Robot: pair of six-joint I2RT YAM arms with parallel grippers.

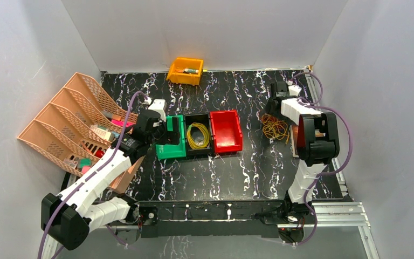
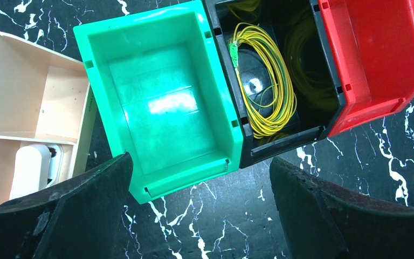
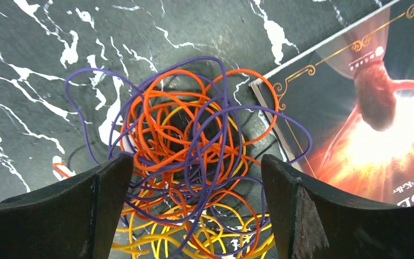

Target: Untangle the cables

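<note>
My right gripper will next move down and close on the orange and purple cables where they cross, because they are right below it, between its open fingers.
A tangle of thin orange, purple and yellow cables (image 3: 194, 156) lies on the black marble table, its right edge overlapping a book. It shows in the top view (image 1: 275, 128) too. My right gripper (image 3: 194, 181) is open and hangs right over the tangle, one finger on each side, holding nothing; it also shows in the top view (image 1: 275, 105). A coiled yellow cable (image 2: 267, 86) lies in the black bin (image 2: 280, 145). My left gripper (image 2: 199, 181) is open and empty above bare table at the near edge of the green bin (image 2: 161, 102); the top view (image 1: 164, 134) shows it too.
The green (image 1: 171, 148), black (image 1: 198, 152) and red (image 1: 226, 131) bins stand side by side mid-table. An orange bin (image 1: 186, 70) sits at the back wall. A peach file rack (image 1: 59, 129) fills the left side. A book (image 3: 356, 108) lies right of the tangle. The file rack (image 2: 27, 102) stands left of the green bin.
</note>
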